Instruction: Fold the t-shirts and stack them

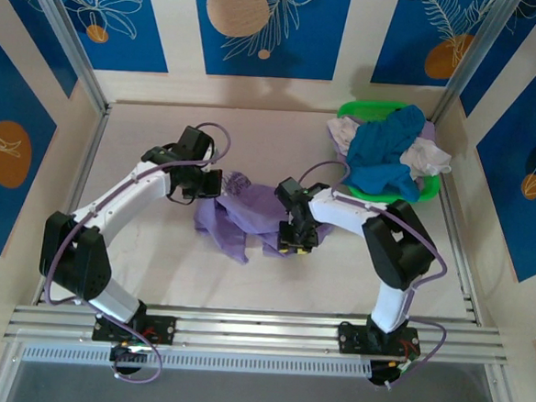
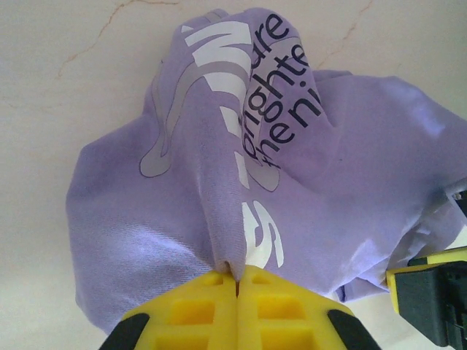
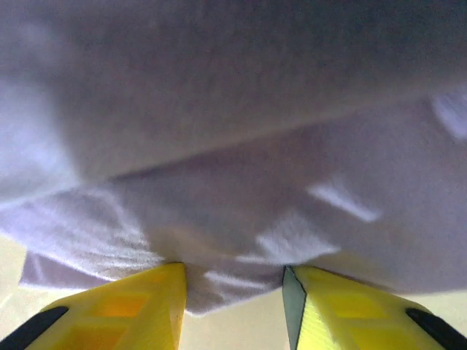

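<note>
The left gripper will lift almost straight up and then let go of the pinched fold of the shirt, because the lavender shirt still lies crumpled on the table and needs to be straightened before folding.
The lavender t-shirt (image 1: 244,213) lies crumpled mid-table, its lettering (image 2: 248,109) facing the left wrist camera. My left gripper (image 1: 212,184) is shut on a pinched ridge of this lavender cloth (image 2: 226,248) at the shirt's left edge. My right gripper (image 1: 295,241) stands open at the shirt's right side, a hem of lavender fabric (image 3: 233,277) hanging between its yellow fingers (image 3: 139,306). A teal-blue t-shirt (image 1: 386,154) and white t-shirts (image 1: 429,157) are heaped in the green basket (image 1: 371,110) at the back right.
The basket stands against the back right corner, close behind the right arm's elbow (image 1: 398,242). Bare pale table (image 1: 144,137) stretches left and behind the lavender shirt. An aluminium rail (image 1: 259,329) runs along the near edge.
</note>
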